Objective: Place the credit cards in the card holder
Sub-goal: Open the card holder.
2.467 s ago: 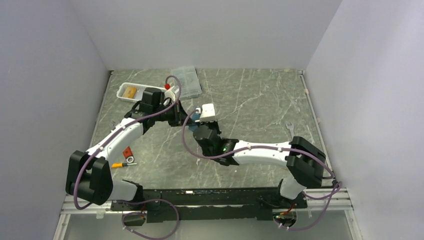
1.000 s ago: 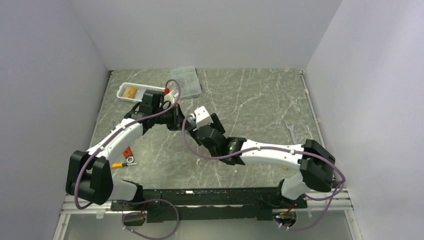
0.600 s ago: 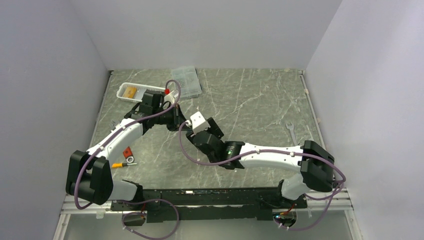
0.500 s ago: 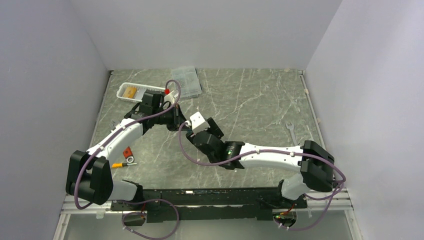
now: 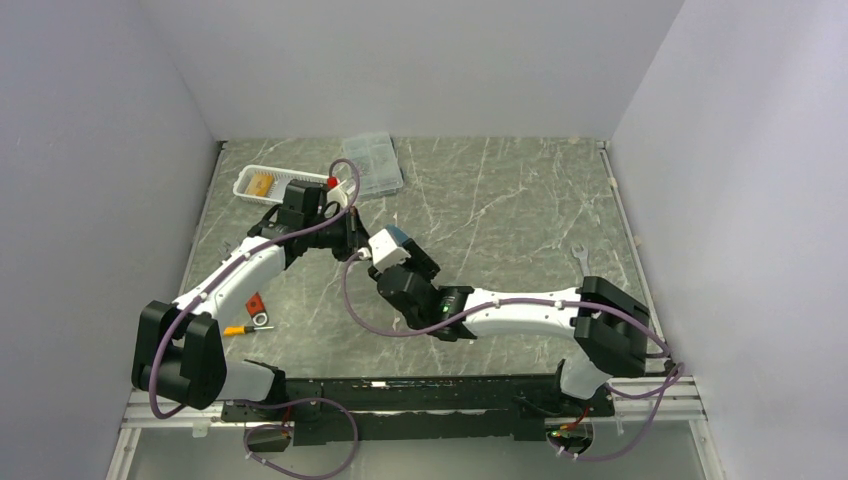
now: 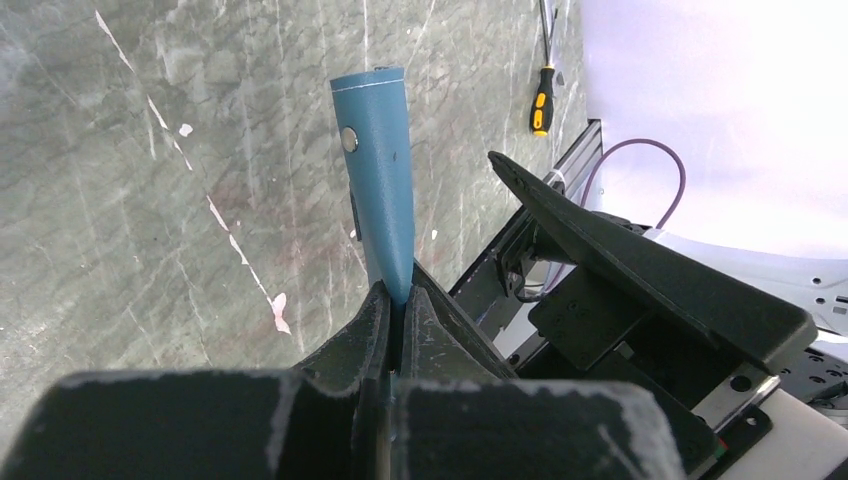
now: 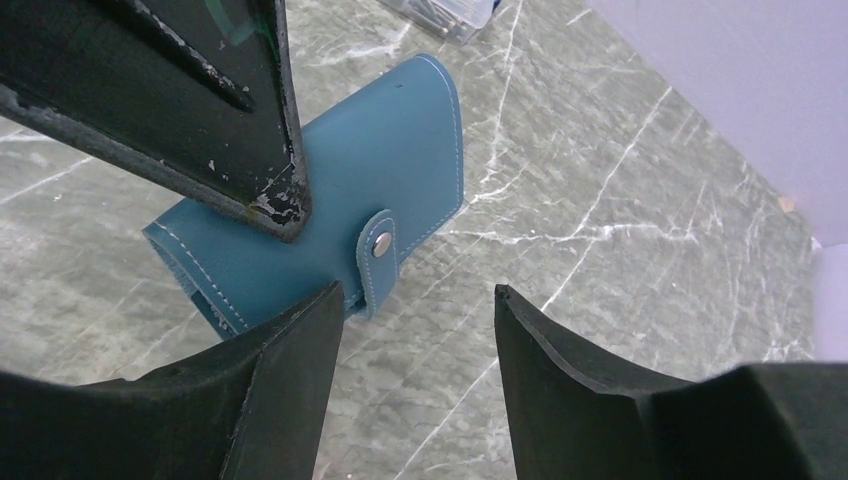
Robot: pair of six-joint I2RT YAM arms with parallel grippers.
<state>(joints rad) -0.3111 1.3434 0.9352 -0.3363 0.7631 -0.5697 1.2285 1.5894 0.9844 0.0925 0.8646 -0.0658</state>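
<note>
The left gripper brings the card holder (image 6: 378, 170) back and down next to release it, as bare tabletop by the pale mark lies below and back toward the base.
The card holder (image 7: 330, 190) is a teal-blue wallet, closed, with its snap strap (image 7: 379, 255) fastened. My left gripper (image 6: 400, 295) is shut on one edge of it and holds it above the table, so the card holder (image 6: 378, 170) sticks out past the fingertips. My right gripper (image 7: 418, 292) is open right beside the strap, with only bare table between its fingers. One left finger (image 7: 200, 110) crosses the top left of the right wrist view. A yellow-gold credit card (image 5: 262, 185) lies in the white basket (image 5: 243, 187). I see no other cards.
A clear compartment box (image 5: 372, 163) stands at the back next to the basket. A red-handled tool (image 5: 256, 305) and a yellow screwdriver (image 5: 236, 329) lie near the left arm's base. A wrench (image 5: 580, 262) lies on the right of the marble table (image 5: 500, 200).
My right arm has swung left and in, bringing its gripper up against the held card holder, and its jaws have opened. The left arm has stayed put with the card holder.
</note>
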